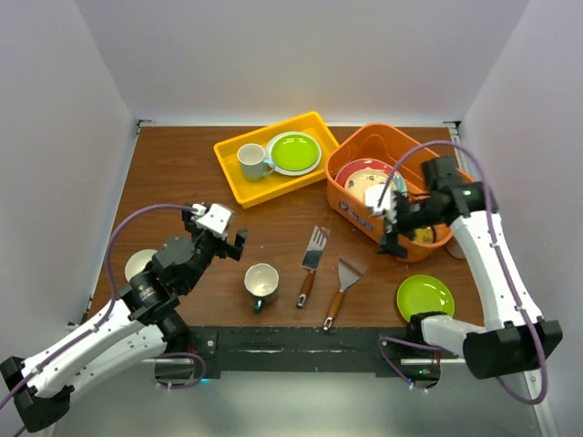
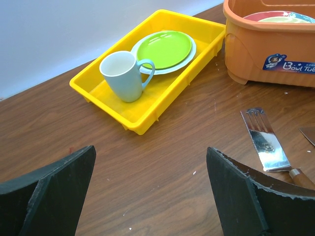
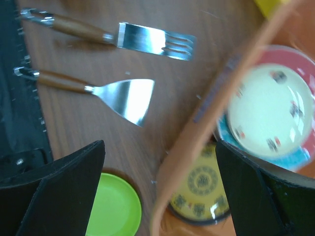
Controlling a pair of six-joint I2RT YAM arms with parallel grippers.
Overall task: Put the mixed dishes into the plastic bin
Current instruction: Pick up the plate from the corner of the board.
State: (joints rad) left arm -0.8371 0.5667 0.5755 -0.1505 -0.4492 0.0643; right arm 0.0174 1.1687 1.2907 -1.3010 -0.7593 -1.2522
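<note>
I need to move my right gripper back and down from the bin (image 1: 351, 202) and turn it onto the lime green plate's edge (image 1: 401, 296) by the spatulas, because that plate is still on the tabletop.
The orange plastic bin (image 1: 351, 202) stands at the right rear and holds a red-rimmed plate (image 1: 360, 170) with a cream plate (image 3: 269, 107) on it, and a yellow patterned plate (image 3: 203, 190). My right gripper (image 1: 394, 238) is open and empty above the bin's near rim (image 3: 197, 132). A lime green plate (image 1: 424, 297) lies on the table in front of the bin and shows in the right wrist view (image 3: 113, 211). A dark-teal mug (image 1: 261, 283) stands mid-front. A small white bowl (image 1: 138, 264) sits at the left. My left gripper (image 1: 223, 233) is open and empty over bare table (image 2: 150, 196).
A yellow tray (image 1: 239, 182) at the rear holds a light blue mug (image 1: 250, 162) and another lime plate (image 1: 293, 152). Two wooden-handled spatulas (image 1: 312, 257) (image 1: 342, 284) lie between the teal mug and the bin. White walls enclose the table.
</note>
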